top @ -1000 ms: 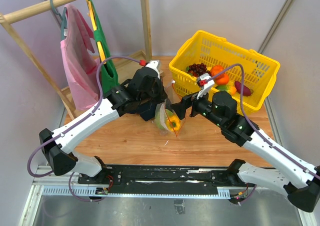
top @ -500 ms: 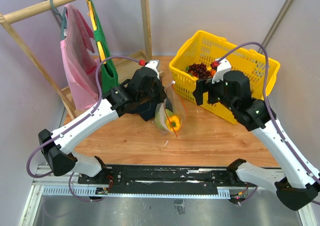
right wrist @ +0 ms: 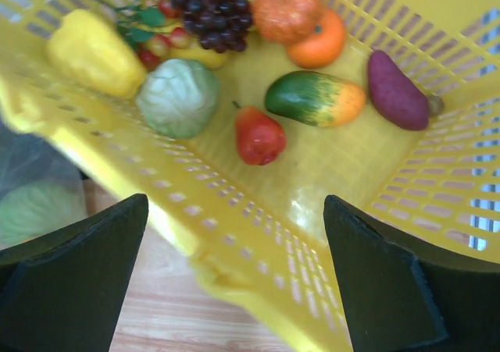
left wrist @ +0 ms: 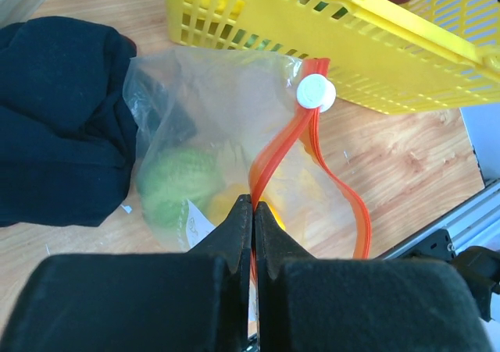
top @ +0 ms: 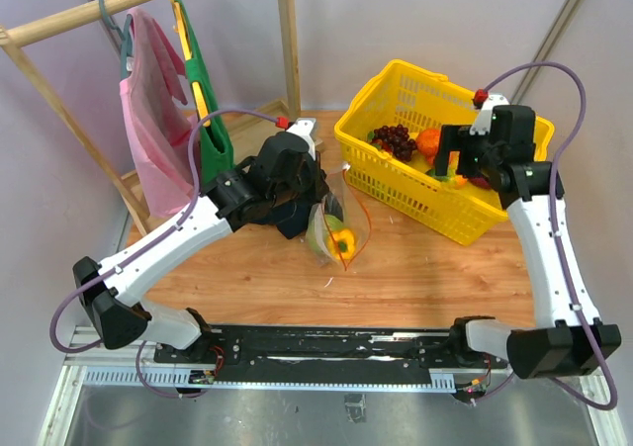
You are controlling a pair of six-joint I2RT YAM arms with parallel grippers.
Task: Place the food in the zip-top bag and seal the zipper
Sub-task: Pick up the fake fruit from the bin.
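Next, the right gripper moves down open into the yellow basket (right wrist: 258, 243), turning its fingers astride the green-orange fruit (right wrist: 314, 99), since the fruit lies below it, beside the red pear.
The clear zip-top bag (top: 336, 230) lies on the table left of the basket and holds a pale green round fruit (left wrist: 176, 182) and a yellow pepper (top: 343, 243). My left gripper (left wrist: 254, 204) is shut on its orange-red zipper (left wrist: 344, 196) near the mouth, and the other side of the strip loops open. A white slider (left wrist: 316, 92) sits on the strip. My right gripper (right wrist: 234, 204) is open and empty above the near wall of the yellow basket (right wrist: 258, 243). Below it lie a red pear (right wrist: 259, 136), a purple eggplant (right wrist: 394, 90), an orange (right wrist: 316, 44), a yellow pepper (right wrist: 94, 51) and a pale green round one (right wrist: 180, 98).
A dark cloth (left wrist: 62, 126) lies against the bag's left side. The basket (top: 445, 219) also holds dark grapes (right wrist: 203, 5) and a green-orange fruit (right wrist: 315, 98). A wooden rack (top: 287, 31) with a pink bag (top: 153, 120) and a green bag (top: 208, 110) stands at the back left.
My right arm has pulled away from the bag and swung right and back over the basket, jaws open. My left gripper has kept its hold on the zipper.
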